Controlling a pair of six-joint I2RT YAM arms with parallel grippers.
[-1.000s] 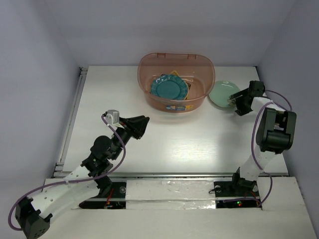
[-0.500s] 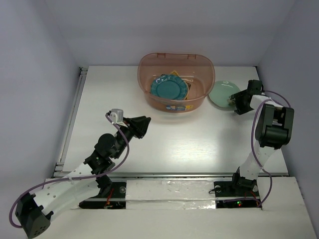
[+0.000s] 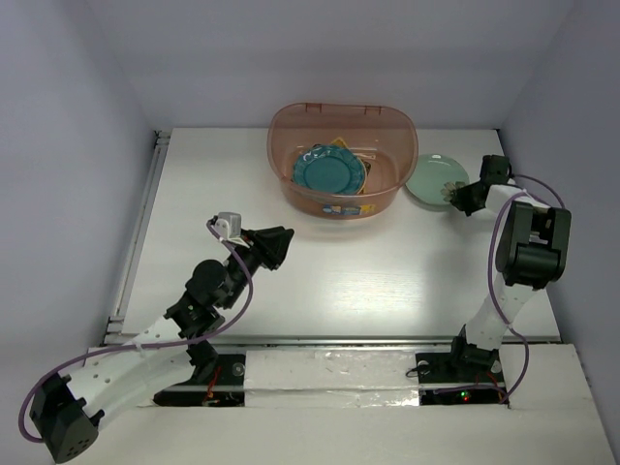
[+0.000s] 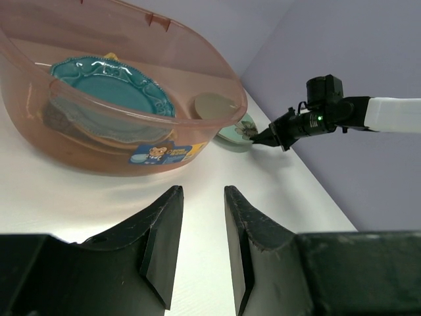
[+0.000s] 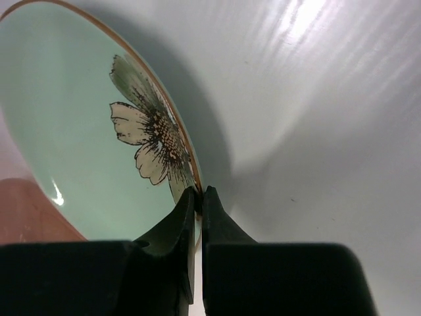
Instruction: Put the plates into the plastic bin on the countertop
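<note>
My right gripper will move up over the bin's rim and then down to let go on the teal plate (image 3: 329, 172), because that plate is to its left in the top view.
The translucent pinkish-brown plastic bin (image 3: 341, 117) stands at the back middle of the white countertop (image 3: 339, 262). Inside it a teal scalloped plate (image 3: 329, 172) lies on top of other plates, with an orange edge showing behind. A pale green round plate (image 3: 431, 178) with a painted flower (image 5: 151, 141) lies just right of the bin. My right gripper (image 3: 457, 194) is shut on this plate's right rim, seen close in the right wrist view (image 5: 198, 192). My left gripper (image 3: 285, 235) hovers over the table left of centre, slightly open and empty (image 4: 200, 197), facing the bin (image 4: 125, 141).
White walls close in the table at the back and both sides. A metal rail (image 3: 145, 208) runs along the left edge. The bin carries a small sticker (image 4: 158, 153) on its front wall.
My right gripper moved in onto the pale green plate's rim and shut on it. The left arm shifted slightly and then held still.
</note>
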